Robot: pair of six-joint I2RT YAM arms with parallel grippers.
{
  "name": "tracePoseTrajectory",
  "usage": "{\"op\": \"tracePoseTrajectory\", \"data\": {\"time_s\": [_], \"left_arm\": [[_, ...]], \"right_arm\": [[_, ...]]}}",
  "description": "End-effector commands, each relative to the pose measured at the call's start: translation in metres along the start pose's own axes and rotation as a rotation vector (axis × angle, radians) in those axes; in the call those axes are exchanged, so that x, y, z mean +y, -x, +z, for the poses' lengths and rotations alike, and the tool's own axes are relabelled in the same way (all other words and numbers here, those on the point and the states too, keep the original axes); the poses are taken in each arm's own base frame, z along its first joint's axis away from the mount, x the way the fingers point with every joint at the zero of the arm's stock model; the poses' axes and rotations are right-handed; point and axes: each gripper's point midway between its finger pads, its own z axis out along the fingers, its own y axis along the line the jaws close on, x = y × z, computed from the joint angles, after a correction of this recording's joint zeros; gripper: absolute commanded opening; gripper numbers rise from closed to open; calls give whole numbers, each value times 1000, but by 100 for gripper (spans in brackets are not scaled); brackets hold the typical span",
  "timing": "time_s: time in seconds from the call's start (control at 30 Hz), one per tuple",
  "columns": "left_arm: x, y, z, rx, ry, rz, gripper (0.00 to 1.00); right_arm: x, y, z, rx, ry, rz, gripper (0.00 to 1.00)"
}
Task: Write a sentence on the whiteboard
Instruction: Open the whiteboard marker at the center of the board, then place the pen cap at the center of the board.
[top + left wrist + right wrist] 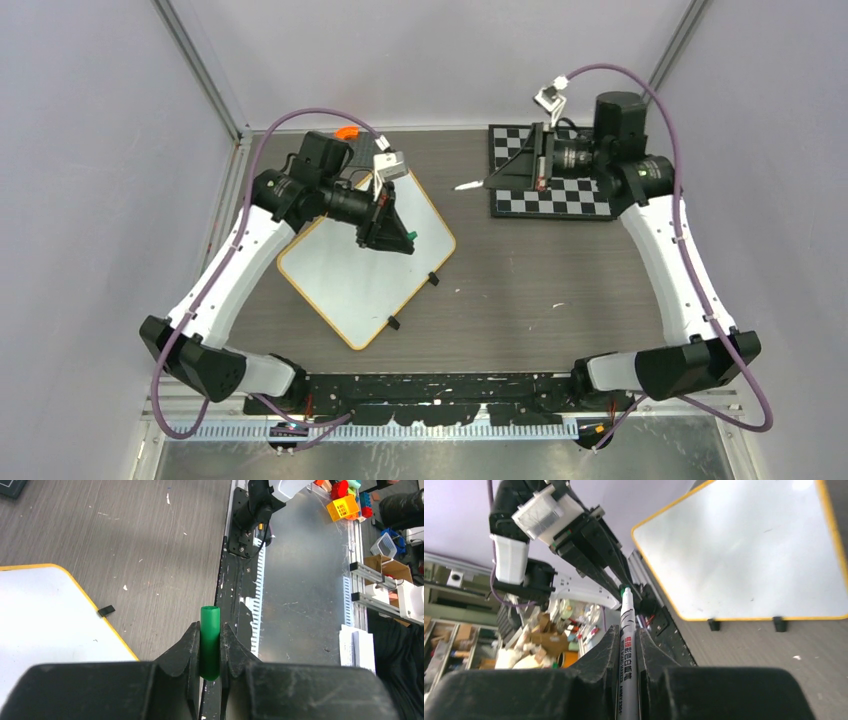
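The left gripper moves across and down to bare tabletop next, below it and to its left in the top view, leaving the whiteboard's side clear.
The whiteboard (350, 275) lies turned at an angle at the left centre of the table, and its face is blank; no green sentence shows on it. It also shows in the left wrist view (45, 615) and the right wrist view (744, 550). My left gripper (408, 243) hovers over the board's right corner, shut on a green marker cap (210, 640). My right gripper (492, 181) is over the left edge of the chequered board, shut on a white-barrelled marker (628, 645). The marker's uncapped tip (467, 185) points left toward the left gripper, with a gap between them.
The black-and-white chequered board (565, 205) lies at the back right under the right arm. An orange object (347, 132) sits at the back edge behind the left arm. Two black clip feet (433, 279) stick out from the whiteboard's near-right edge. A black rail (440, 385) runs along the near edge.
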Motion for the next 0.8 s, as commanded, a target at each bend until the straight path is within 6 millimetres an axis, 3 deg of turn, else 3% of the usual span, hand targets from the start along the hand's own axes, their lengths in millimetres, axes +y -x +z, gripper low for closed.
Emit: {"op": "tracePoseTrajectory", "data": {"time_s": [0.0, 0.1, 0.17, 0.33, 0.4, 0.5, 0.67, 0.77], "left_arm": [[-8, 8, -18, -50, 35, 24, 0], [10, 20, -37, -81, 183, 8, 0], [34, 28, -63, -111, 319, -25, 0], [113, 18, -167, -142, 763, -170, 0], [140, 0, -211, -125, 907, -232, 0], [174, -43, -257, -56, 1038, -361, 0], [212, -142, -274, 114, 1085, -559, 0], [226, -188, -274, 196, 1112, -627, 0]], "right_arm": [[33, 15, -28, -71, 47, -114, 0], [26, 12, -31, -85, 24, -109, 0], [18, 8, -32, -97, -4, -105, 0], [0, -8, -32, -108, -57, -90, 0], [-5, -13, -33, -112, -86, -99, 0], [-16, -24, -36, -89, -138, -111, 0], [-24, -42, -40, -53, -179, -122, 0], [-26, -48, -43, -33, -202, -136, 0]]}}
